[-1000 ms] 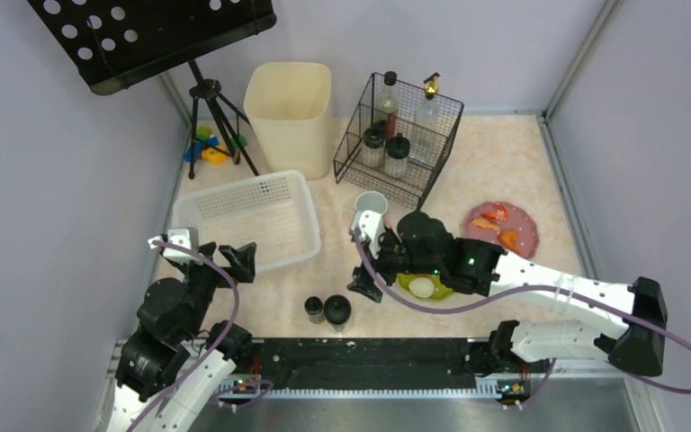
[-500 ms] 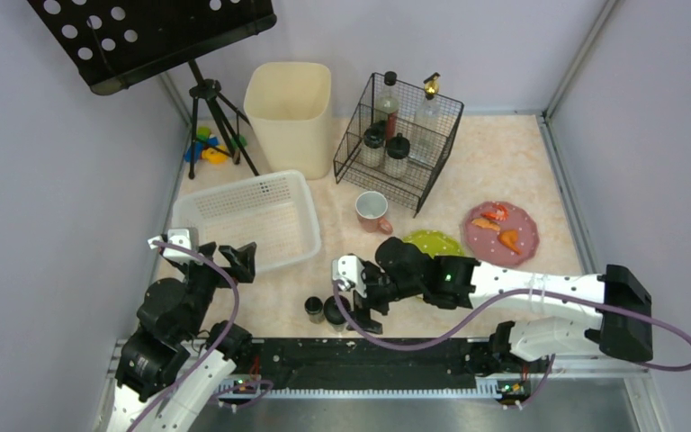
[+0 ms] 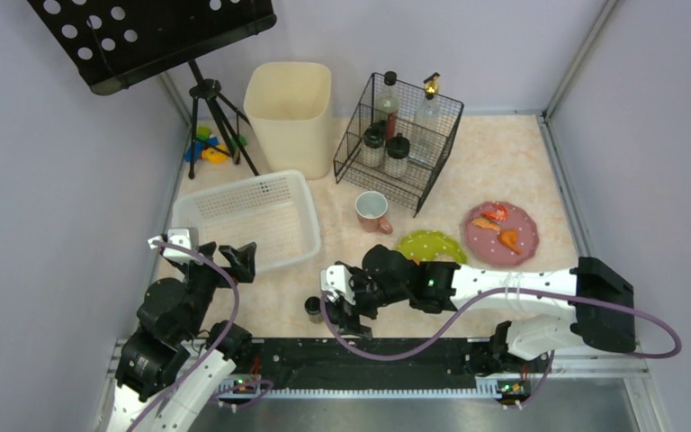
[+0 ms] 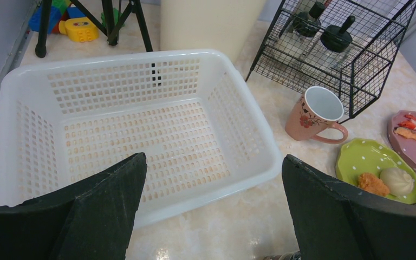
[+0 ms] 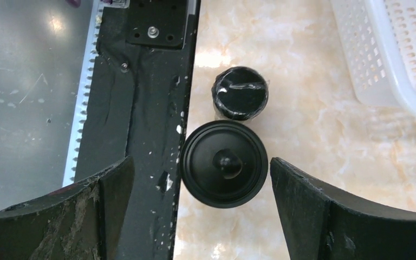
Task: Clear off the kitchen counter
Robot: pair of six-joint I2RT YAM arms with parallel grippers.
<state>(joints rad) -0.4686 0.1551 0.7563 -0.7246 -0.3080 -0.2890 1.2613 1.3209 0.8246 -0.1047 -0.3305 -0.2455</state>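
The larger jar's black lid [image 5: 225, 164] lies below the right gripper, lined up between its open fingers, so the robot should next lower the gripper until the fingers are on either side of the larger lid's rim, and close.
The kitchen counter [image 3: 495, 162] is glossy beige-pink marble. Two black-lidded jars stand at its near edge. In the right wrist view the larger lid [image 5: 223, 163] sits between my fingers and the smaller jar [image 5: 240, 100] stands just beyond it. My right gripper [image 3: 346, 313] [image 5: 200, 168] is open and hangs over the larger jar, touching nothing. The smaller jar [image 3: 313, 309] shows beside it from above. My left gripper [image 3: 209, 254] [image 4: 214, 160] is open and empty, near the white basket's front edge.
A white perforated basket [image 3: 247, 220] [image 4: 114, 124] stands at the left. A pink mug [image 3: 372, 211], a green plate [image 3: 430, 245] with food and a pink plate [image 3: 502, 232] with food lie mid-right. A cream bin [image 3: 290, 103] and a wire rack [image 3: 399, 139] of bottles stand behind. The black rail [image 5: 141, 108] borders the jars.
My right arm has swung from over the green plate to the left and toward the near edge, ending above the two black jars. The left arm has not moved.
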